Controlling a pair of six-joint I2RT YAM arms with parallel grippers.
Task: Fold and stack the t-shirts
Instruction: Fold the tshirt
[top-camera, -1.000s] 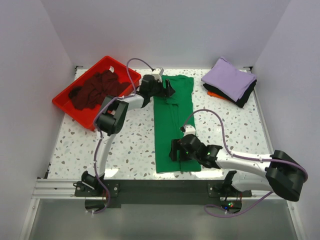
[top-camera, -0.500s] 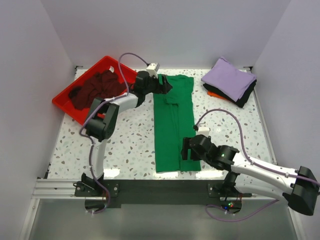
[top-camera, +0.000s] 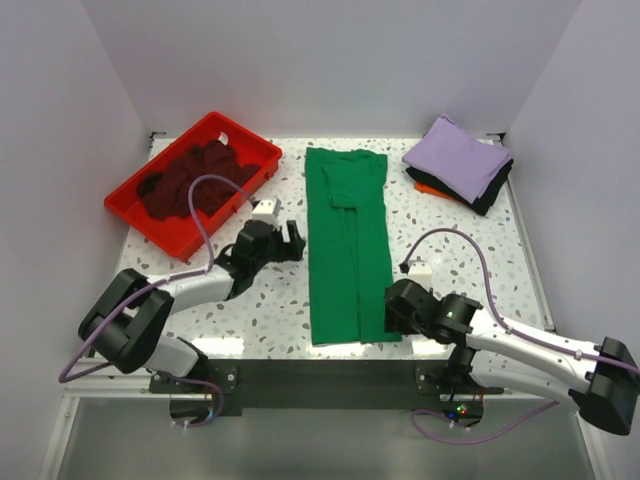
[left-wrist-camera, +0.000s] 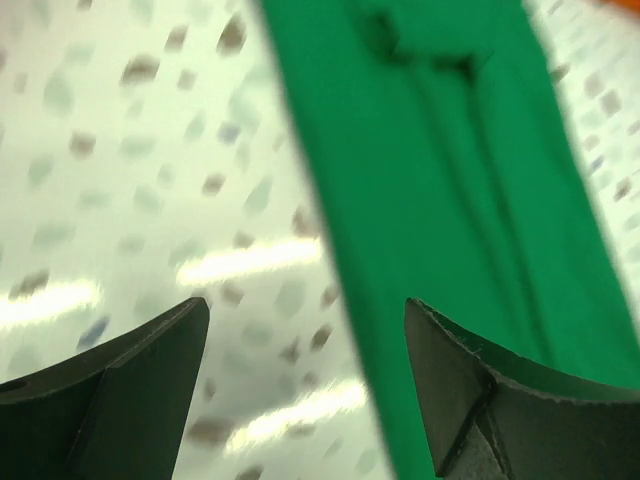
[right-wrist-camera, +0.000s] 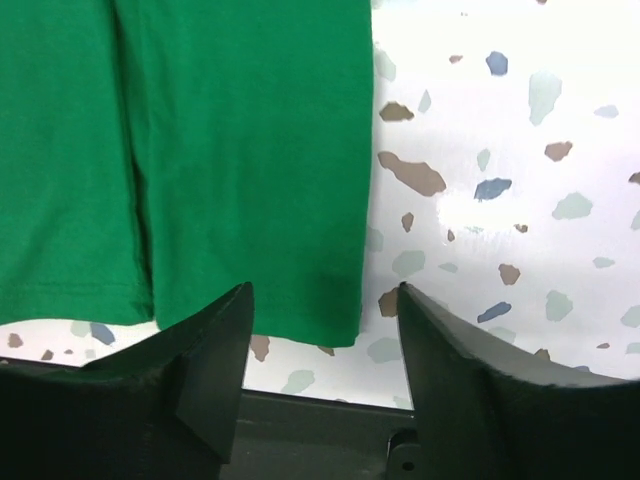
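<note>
My left gripper comes back along the green shirt's long edge and down onto its free near corner (top-camera: 315, 341) next, since my right gripper already straddles the other.
The bright green t-shirt (top-camera: 347, 245) lies flat, folded into a long strip running from the far side to the near edge. My left gripper (top-camera: 291, 240) is open and empty, low over the table just left of the shirt's middle. In the left wrist view the shirt (left-wrist-camera: 470, 180) lies under the right finger (left-wrist-camera: 470, 390). My right gripper (top-camera: 391, 308) is open and empty at the shirt's near right corner. That corner (right-wrist-camera: 250, 150) shows between the open jaws (right-wrist-camera: 325, 305). The maroon t-shirt (top-camera: 190, 178) lies crumpled in the tray.
The red plastic tray (top-camera: 130, 212) stands at the far left. A folded stack with a lavender shirt (top-camera: 456, 155) on top, black (top-camera: 492, 190) and orange (top-camera: 428, 188) below, sits at the far right. The table's dark front rail (right-wrist-camera: 300, 430) is just below the right gripper.
My left arm has pulled back from the shirt's far collar end to the table left of its middle. My right gripper has slid right, off the shirt to its near right corner.
</note>
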